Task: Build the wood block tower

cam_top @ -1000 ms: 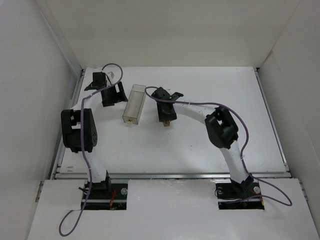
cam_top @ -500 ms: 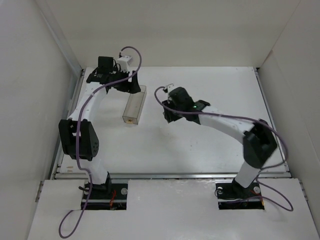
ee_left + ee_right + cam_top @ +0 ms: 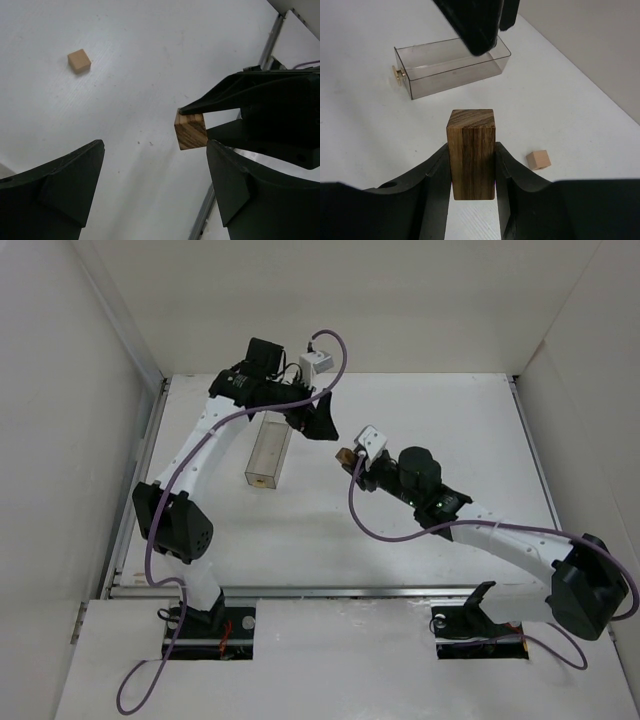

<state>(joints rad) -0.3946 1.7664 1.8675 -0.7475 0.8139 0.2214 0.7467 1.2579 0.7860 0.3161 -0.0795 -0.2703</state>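
Note:
The striped block's loose end lies back and to the gripper's right in the top view, so my left gripper will move back and across onto it.
My right gripper is shut on a dark, striped wood block and holds it upright above the table. From above, this gripper sits mid-table with the block at its tip. My left gripper hangs open just above it, nothing between its fingers; the same block shows below them. In the top view the left gripper is right beside the right one. One small light-tan cube lies alone on the table. No wood block tower is in view.
A long clear plastic box lies left of both grippers, with a brass knob at its near end. White walls enclose the table. A metal rail runs along its near edge.
The left arm swung right from the box's far end to above the right gripper. The right gripper closed on the dark block and lifted it high up and slightly right.

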